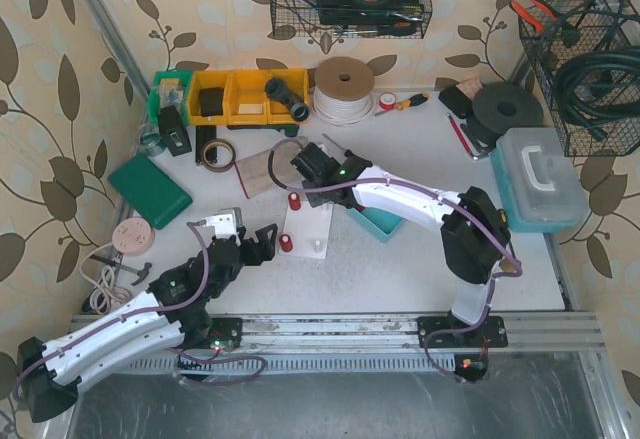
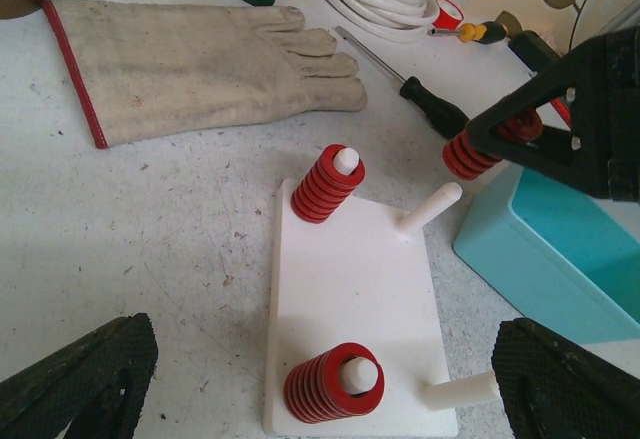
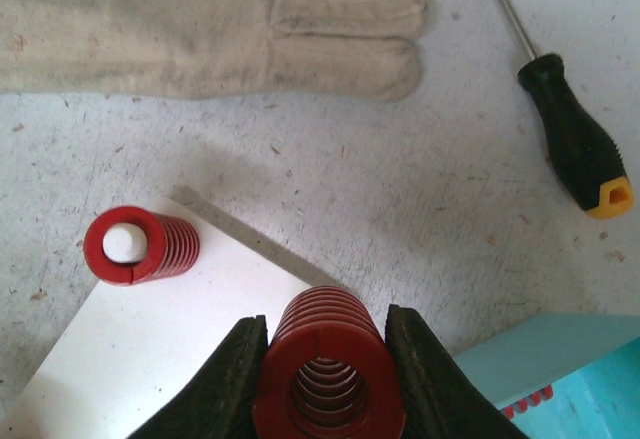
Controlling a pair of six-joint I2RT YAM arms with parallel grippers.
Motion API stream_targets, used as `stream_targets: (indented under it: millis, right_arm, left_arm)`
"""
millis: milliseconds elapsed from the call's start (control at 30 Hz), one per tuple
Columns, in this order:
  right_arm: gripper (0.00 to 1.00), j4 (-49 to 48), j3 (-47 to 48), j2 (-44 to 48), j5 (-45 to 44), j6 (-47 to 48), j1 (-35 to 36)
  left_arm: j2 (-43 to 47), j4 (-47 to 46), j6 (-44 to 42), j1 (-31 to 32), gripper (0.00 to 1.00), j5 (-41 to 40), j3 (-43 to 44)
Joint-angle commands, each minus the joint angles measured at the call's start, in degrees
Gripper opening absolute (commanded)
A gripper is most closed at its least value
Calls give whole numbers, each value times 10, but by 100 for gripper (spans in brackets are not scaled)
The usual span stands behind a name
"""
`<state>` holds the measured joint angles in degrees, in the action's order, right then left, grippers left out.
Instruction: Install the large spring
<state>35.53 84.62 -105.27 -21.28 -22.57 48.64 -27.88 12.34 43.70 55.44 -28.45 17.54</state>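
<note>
Next, my right gripper moves down until the large red spring sleeves the far bare peg below it, which still lacks a spring, then releases the spring.
A white peg plate [image 2: 350, 289] lies on the table between my grippers. Two of its pegs carry red springs, one at the far left [image 2: 327, 184] and one at the near left [image 2: 333, 382]. The two right pegs [image 2: 430, 209] [image 2: 460, 391] are bare. My right gripper [image 3: 328, 379] is shut on a large red spring [image 3: 325, 334] and holds it above the plate's far right corner, close to the far bare peg. It also shows in the left wrist view [image 2: 470, 154]. My left gripper [image 2: 325, 389] is open and empty, its fingers above the table to the left of the plate's near end.
A work glove [image 2: 200, 54] and a black-handled screwdriver [image 2: 430, 109] lie beyond the plate. A teal tray [image 2: 560, 249] sits a little way off the plate's right side. A white cable coil [image 1: 343, 89], yellow bins [image 1: 248, 96] and a clear toolbox [image 1: 540, 179] stand further out.
</note>
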Motion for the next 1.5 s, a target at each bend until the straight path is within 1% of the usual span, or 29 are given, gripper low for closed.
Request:
stream_targets:
  millis: [0, 333, 567, 767, 1067, 1233, 1467]
  right_arm:
    - [0, 3, -25, 19, -19, -20, 9]
    - [0, -10, -36, -12, -1, -32, 8]
    - [0, -48, -55, -21, 30, -39, -8]
    - [0, -41, -52, -32, 30, -45, -7]
    - [0, -49, -60, 9, -7, -34, 6]
    - [0, -31, -38, 18, -17, -20, 6]
    - [0, -13, -64, 60, -30, -44, 14]
  left_arm:
    - [4, -17, 5, -4, 94, -13, -3]
    - [4, -19, 5, -4, 94, -13, -3]
    - [1, -20, 6, -4, 94, -14, -3]
    - [-1, -21, 5, -5, 94, -15, -3]
    - [-4, -27, 2, -6, 94, -15, -5]
    - [-6, -28, 0, -7, 94, -13, -4]
    - [7, -28, 2, -8, 94, -12, -10]
